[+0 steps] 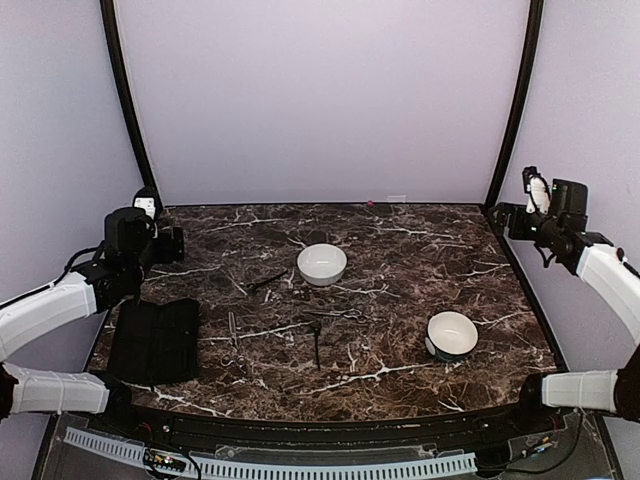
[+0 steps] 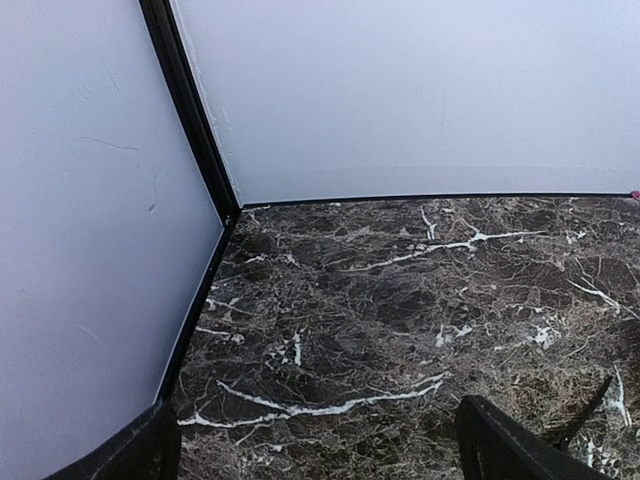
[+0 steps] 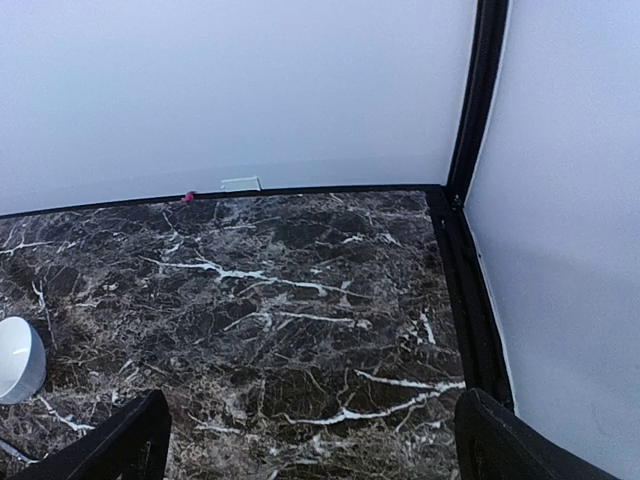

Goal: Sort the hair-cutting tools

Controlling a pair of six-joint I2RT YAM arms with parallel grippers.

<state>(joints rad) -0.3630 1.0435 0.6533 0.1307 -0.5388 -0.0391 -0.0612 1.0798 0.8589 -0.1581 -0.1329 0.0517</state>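
Note:
Next, my left gripper moves back and down, with its fingers tipping toward the tabletop, onto the thin silver tool's middle (image 1: 235,344), because it lies clear of the others.
Several hair-cutting tools lie mid-table: a slim black stick (image 1: 268,281), a thin silver tool (image 1: 232,328), silver scissors (image 1: 340,314) and a black comb-like stick (image 1: 317,343). My left gripper (image 1: 165,243) hovers at the far left of the table, open and empty; in the left wrist view (image 2: 315,445) its fingers (image 2: 510,450) frame bare marble, and the tip of the black stick (image 2: 588,408) shows at the lower right. My right gripper (image 1: 510,220) hovers at the far right corner, open and empty, over bare marble in its wrist view (image 3: 310,435).
A white bowl (image 1: 322,264) stands mid-table toward the back, and it shows at the left edge of the right wrist view (image 3: 15,360). A second white bowl (image 1: 452,334) stands at the right front. A flat black case (image 1: 155,340) lies at the left front. White walls enclose the table.

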